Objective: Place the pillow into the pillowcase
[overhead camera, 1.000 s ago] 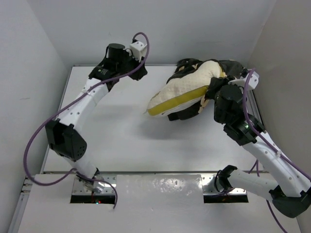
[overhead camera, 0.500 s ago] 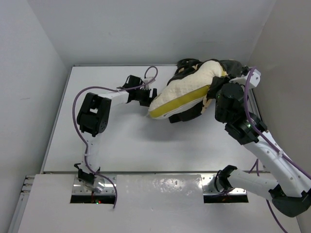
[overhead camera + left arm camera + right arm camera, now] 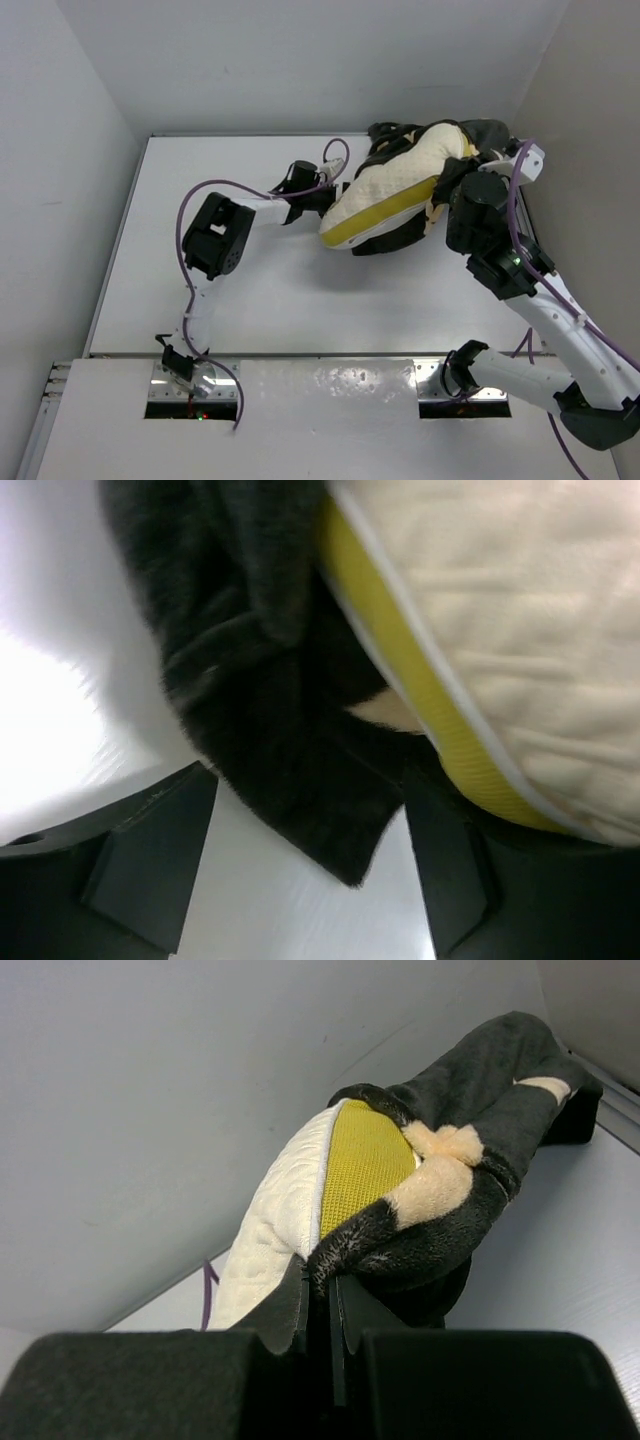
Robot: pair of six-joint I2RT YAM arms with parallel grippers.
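The mostly bare pillow (image 3: 275, 1220) lies to the left in the top view, so next I need to raise my right gripper's pillowcase edge, lower it there and release it.
The cream pillow (image 3: 400, 180) with its yellow-green side band lies tilted at the back right, its far end inside the black pillowcase (image 3: 395, 238). My right gripper (image 3: 452, 190) is shut on the pillowcase's plush edge (image 3: 400, 1240) and holds it up around the pillow (image 3: 275, 1225). My left gripper (image 3: 322, 198) is open at the pillow's near-left end. In the left wrist view a black flap of the pillowcase (image 3: 290, 770) hangs between my fingers (image 3: 150, 865), with the pillow (image 3: 520, 630) above right.
The white table (image 3: 250, 290) is walled by grey panels on the left, back and right. The pillow bundle sits close to the back right corner. The left arm's purple cable (image 3: 215, 185) loops over the table.
My left arm has folded in and swung right from the back wall to the pillow's left end. The pillow bundle has shifted slightly to the right. The right gripper has kept its hold.
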